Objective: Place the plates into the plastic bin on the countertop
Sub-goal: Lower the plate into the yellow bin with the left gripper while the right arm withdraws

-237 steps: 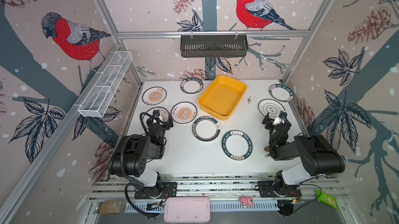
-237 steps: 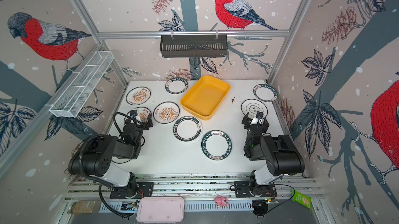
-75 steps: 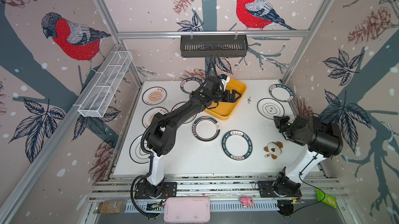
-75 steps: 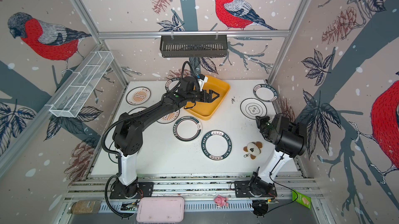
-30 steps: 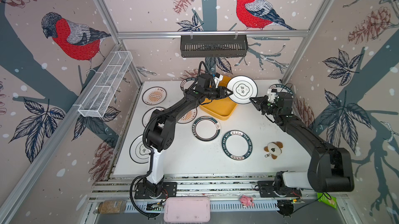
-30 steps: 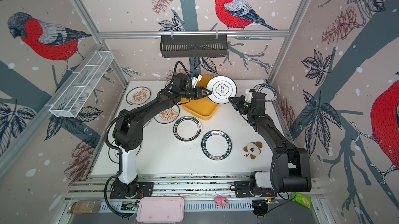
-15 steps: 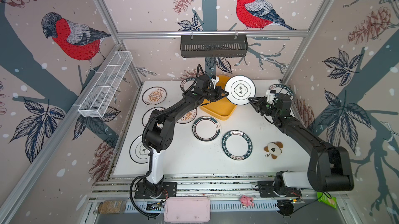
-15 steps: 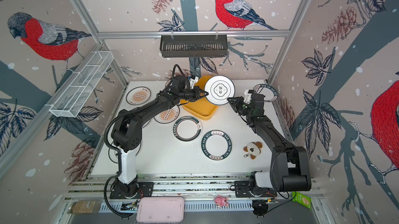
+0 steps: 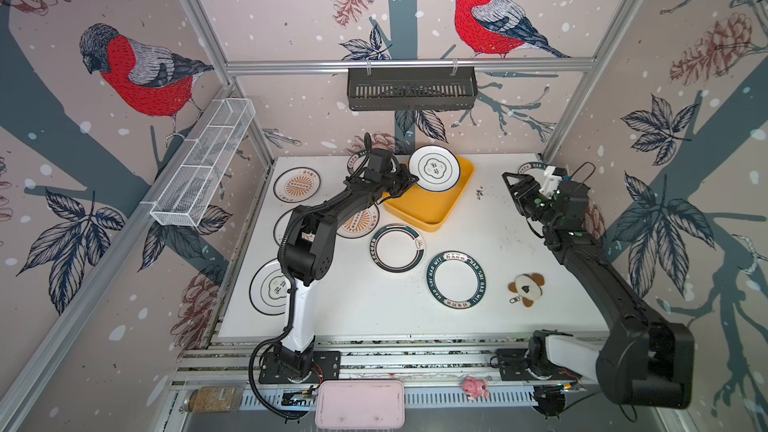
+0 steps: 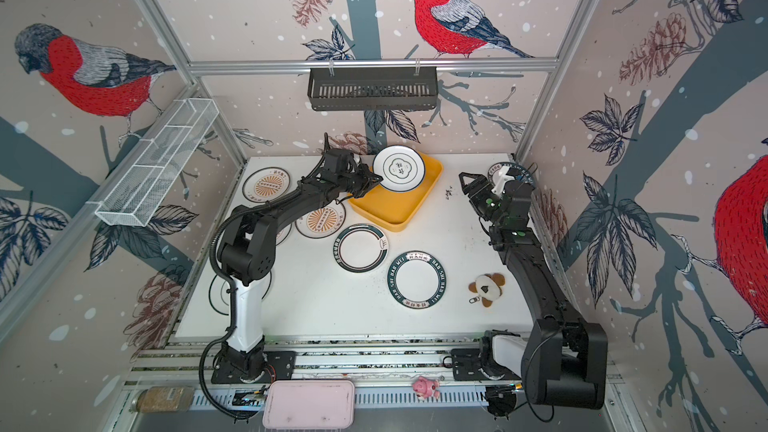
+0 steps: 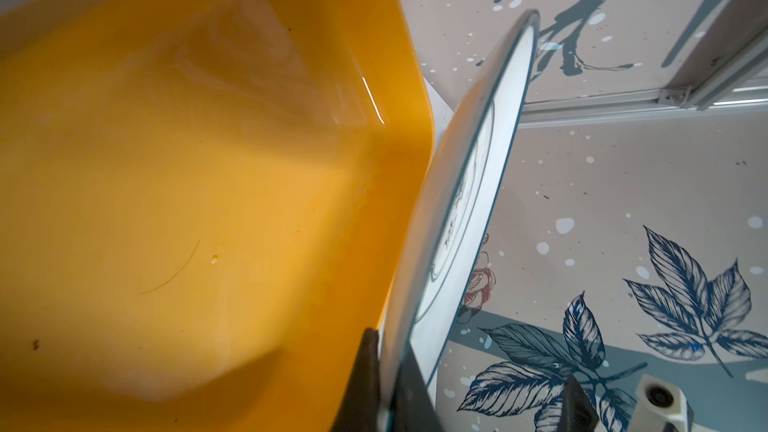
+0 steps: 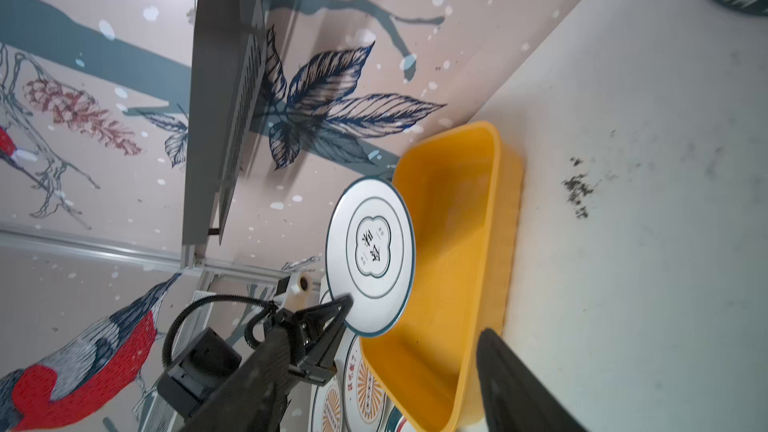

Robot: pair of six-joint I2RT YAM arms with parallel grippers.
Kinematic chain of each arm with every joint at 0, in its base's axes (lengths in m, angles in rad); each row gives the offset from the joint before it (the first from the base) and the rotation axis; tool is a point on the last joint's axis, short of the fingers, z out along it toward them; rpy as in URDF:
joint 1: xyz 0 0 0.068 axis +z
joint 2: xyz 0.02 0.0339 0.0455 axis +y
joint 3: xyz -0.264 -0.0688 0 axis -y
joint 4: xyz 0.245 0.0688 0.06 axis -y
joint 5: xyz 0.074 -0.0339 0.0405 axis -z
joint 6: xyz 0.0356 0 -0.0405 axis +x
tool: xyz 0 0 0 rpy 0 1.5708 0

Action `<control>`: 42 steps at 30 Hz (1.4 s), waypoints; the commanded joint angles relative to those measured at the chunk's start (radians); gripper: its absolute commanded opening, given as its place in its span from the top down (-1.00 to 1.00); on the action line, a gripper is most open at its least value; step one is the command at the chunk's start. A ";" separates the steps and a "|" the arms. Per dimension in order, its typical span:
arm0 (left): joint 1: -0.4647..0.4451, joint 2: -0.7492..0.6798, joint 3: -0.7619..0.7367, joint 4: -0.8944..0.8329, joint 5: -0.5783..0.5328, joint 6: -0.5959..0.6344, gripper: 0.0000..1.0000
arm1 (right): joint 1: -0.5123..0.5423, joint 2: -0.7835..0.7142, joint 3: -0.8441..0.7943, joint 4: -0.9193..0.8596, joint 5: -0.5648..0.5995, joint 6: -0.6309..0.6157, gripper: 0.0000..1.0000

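Note:
I should lower my left gripper into the yellow plastic bin and release the plate's rim there, as the bin's empty bottom is below the gripper.
My left gripper is shut on the rim of a white plate with thin black rings. It holds the plate in the air over the far end of the yellow plastic bin. In the left wrist view the plate stands edge-on between the closed fingers, beside the bin. My right gripper is open and empty, off to the right above the countertop. Several plates lie on the countertop, among them a green-rimmed one and a sunburst one.
A brown and white plush keychain lies front right. Dark specks mark the table right of the bin. A black slotted basket hangs on the back wall, a white wire basket on the left wall. A pink tray sits below the front edge.
The right gripper has opened, let go of the plate and drawn back to the right. The left gripper has shut on the plate and carries it alone, slightly further left over the bin.

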 commanded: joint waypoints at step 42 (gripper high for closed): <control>-0.046 0.310 0.387 -0.336 -0.267 -0.114 -0.30 | -0.214 -0.203 -0.118 -0.090 0.072 -0.095 -0.75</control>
